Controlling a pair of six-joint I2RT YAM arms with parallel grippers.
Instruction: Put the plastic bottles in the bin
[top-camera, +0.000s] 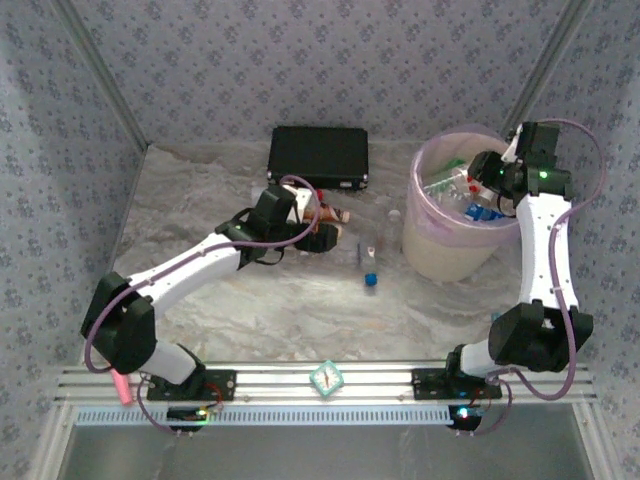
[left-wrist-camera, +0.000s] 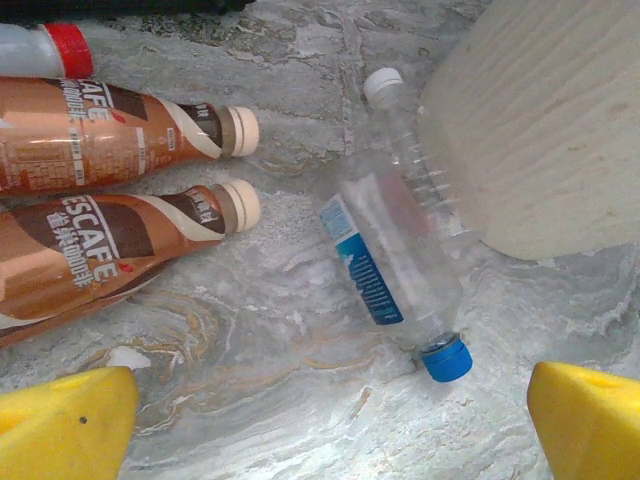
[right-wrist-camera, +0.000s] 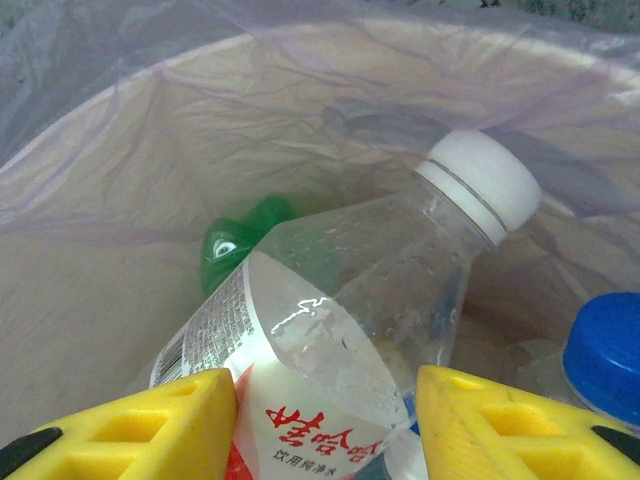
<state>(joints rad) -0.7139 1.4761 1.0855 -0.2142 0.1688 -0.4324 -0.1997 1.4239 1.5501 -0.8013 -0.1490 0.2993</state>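
Note:
The left gripper moves toward the bin (top-camera: 440, 255) and down onto the body of the clear blue-capped bottle (top-camera: 367, 256) next, since the bottle lies below it and nearer the bin.
The bin (top-camera: 440, 255) is a cream bucket with a pink bag, at the back right. My right gripper (top-camera: 490, 178) is over its rim, shut on a clear bottle with a white cap (right-wrist-camera: 390, 270) that hangs tilted inside the bag (right-wrist-camera: 150, 180). A green bottle (right-wrist-camera: 240, 245) and a blue cap (right-wrist-camera: 605, 355) lie below it. My left gripper (left-wrist-camera: 330, 430) is open above the table. Ahead of it lie a clear blue-capped bottle (left-wrist-camera: 395, 270), a white-capped clear one (left-wrist-camera: 383, 85) against the bin wall (left-wrist-camera: 540, 130), two brown coffee bottles (left-wrist-camera: 90, 130) and a red-capped white one (left-wrist-camera: 40, 48).
A flat black case (top-camera: 318, 155) lies at the back of the table, just behind the brown bottles. Patterned walls close in the left, back and right sides. An aluminium rail (top-camera: 330, 382) runs along the near edge between the arm bases.

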